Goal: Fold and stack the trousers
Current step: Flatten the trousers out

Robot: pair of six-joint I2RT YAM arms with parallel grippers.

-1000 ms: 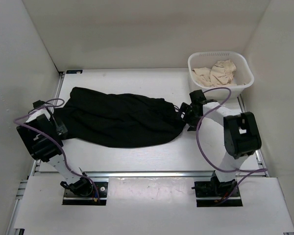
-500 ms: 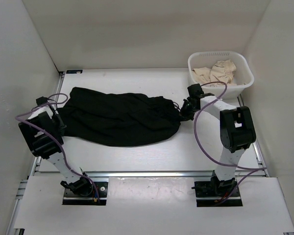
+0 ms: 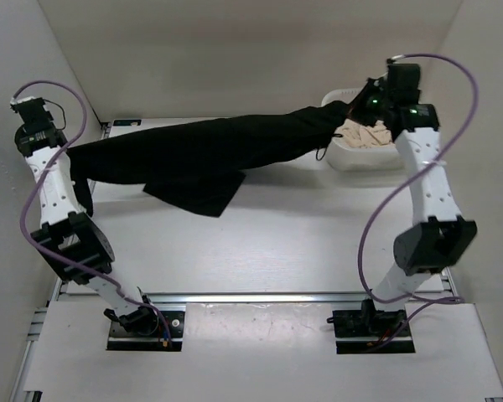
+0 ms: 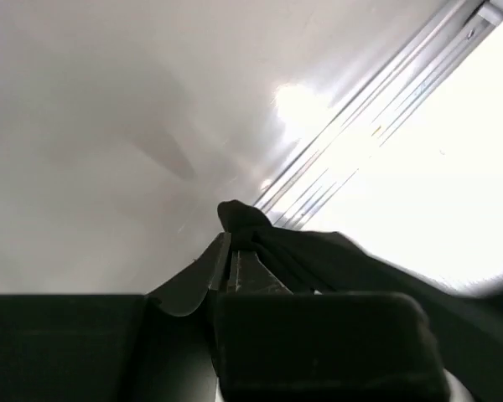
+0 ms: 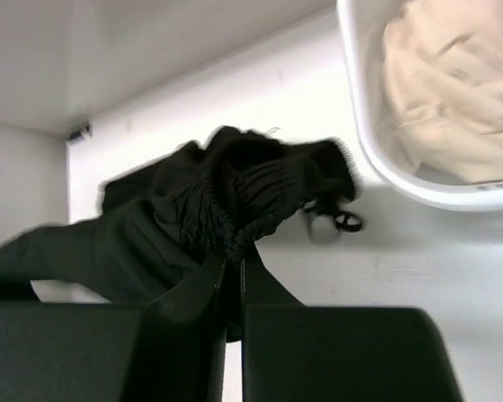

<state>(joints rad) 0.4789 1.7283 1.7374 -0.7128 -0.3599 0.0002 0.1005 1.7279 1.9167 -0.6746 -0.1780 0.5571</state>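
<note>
My right gripper will next move back and down to the bare tabletop in front of the basket and release the waistband, as the trousers (image 3: 201, 146) hang in the air.
The black trousers (image 3: 201, 146) hang stretched in the air between my two raised arms, and a loose fold (image 3: 193, 191) sags toward the table. My left gripper (image 3: 67, 156) is shut on their left end, high beside the left wall. In the left wrist view a black tip of fabric (image 4: 245, 219) sticks out past the pinched left gripper (image 4: 229, 244). My right gripper (image 3: 350, 109) is shut on the gathered waistband end, in front of the basket. The right wrist view has the bunched waistband (image 5: 251, 188) clamped in the right gripper (image 5: 233, 258), with a drawstring loop (image 5: 345, 221) dangling.
A white laundry basket (image 3: 411, 149) holding beige cloth (image 3: 370, 132) stands at the back right, just behind the right gripper; the right wrist view shows its rim (image 5: 377, 159). White walls close in the left, back and right. A metal rail (image 3: 260, 295) runs along the table's near edge.
Both grippers closed on opposite ends of the trousers lying on the table. Both arms then rose, lifting and stretching the trousers into the air; the right end moved up toward the basket.
</note>
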